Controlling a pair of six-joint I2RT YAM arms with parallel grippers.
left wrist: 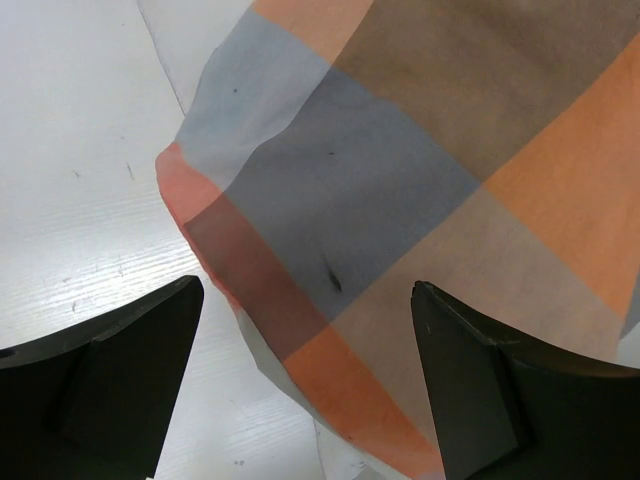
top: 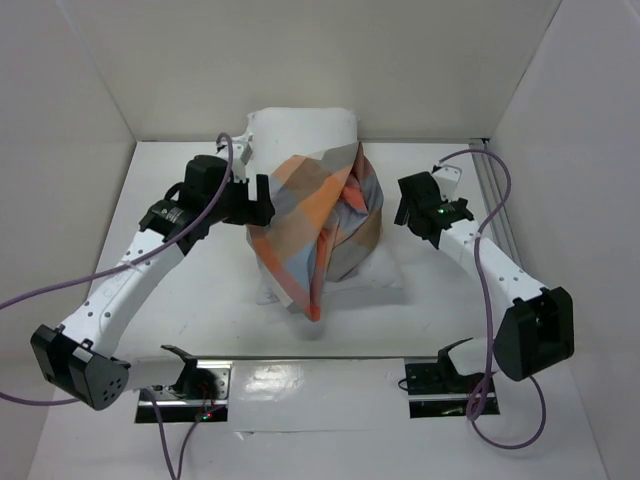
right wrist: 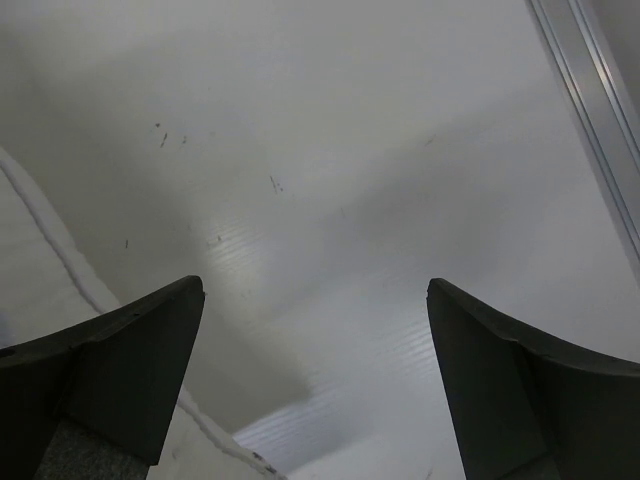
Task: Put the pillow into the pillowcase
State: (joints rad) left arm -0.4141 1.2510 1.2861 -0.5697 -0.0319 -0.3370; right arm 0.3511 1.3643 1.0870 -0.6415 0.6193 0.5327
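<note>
The orange fold (top: 318,208) (left wrist: 578,205) runs along the middle of the pillowcase. My left gripper needs to move right and slightly back toward it next, then go down onto it.
The white pillow (top: 300,128) lies in the middle of the table, its far end and near edge (top: 385,283) showing. The checked pillowcase (top: 315,225) is bunched and draped over its middle, a corner hanging toward the front. My left gripper (top: 262,200) is open at the pillowcase's left edge; in the left wrist view (left wrist: 305,330) the checked cloth (left wrist: 400,180) lies between and beyond the fingers. My right gripper (top: 408,212) is open and empty just right of the pillowcase; its wrist view (right wrist: 315,350) shows bare table and the pillow's seam (right wrist: 50,240) at the left.
White walls enclose the table on the left, back and right. A metal rail (top: 490,190) runs along the right wall, also in the right wrist view (right wrist: 590,110). Purple cables (top: 480,170) loop from both arms. The arm bases (top: 330,380) sit at the near edge.
</note>
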